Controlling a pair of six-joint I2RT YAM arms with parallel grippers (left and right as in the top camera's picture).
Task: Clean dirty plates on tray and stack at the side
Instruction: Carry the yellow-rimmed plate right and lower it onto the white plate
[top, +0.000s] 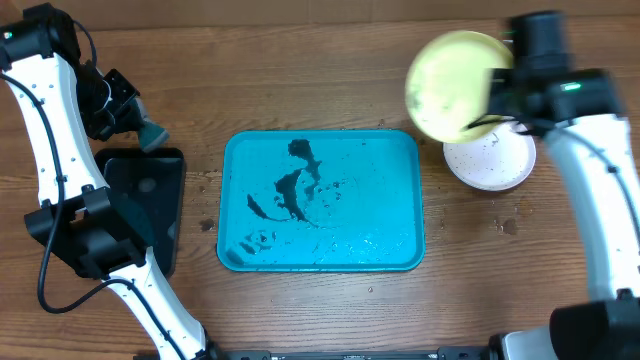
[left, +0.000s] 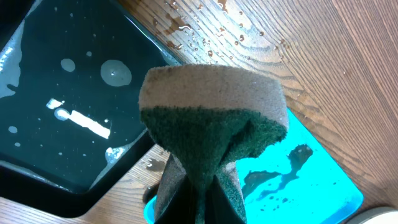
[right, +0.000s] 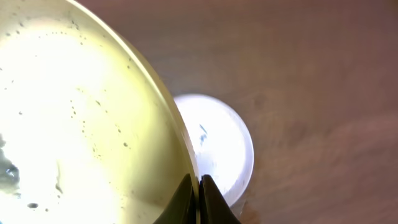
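My right gripper swings to the right in the overhead view next, then lowers the yellow-green plate onto the white plate (top: 490, 154) (right: 206, 149).
The turquoise tray (top: 321, 200) lies mid-table with dark smears and water on it and no plate in it; its corner (left: 323, 180) shows in the left wrist view. My right gripper (top: 503, 92) is shut on the rim of the yellow-green plate (top: 453, 82), held tilted in the air above the table at the back right; the plate (right: 81, 124) fills the left half of the right wrist view with my gripper (right: 198, 193) pinching its edge. Below it a white plate (top: 491, 160) rests on the table, its face (right: 221, 146) lit brightly. My left gripper (top: 135, 120) is shut on a green sponge (left: 211, 124) over the black tray's far end.
A black tray (top: 145, 205) with water drops lies left of the turquoise one, its wet floor (left: 62, 106) close under the sponge. Water drops dot the wood (left: 217, 31) beside it. My left arm's base stands at the near left.
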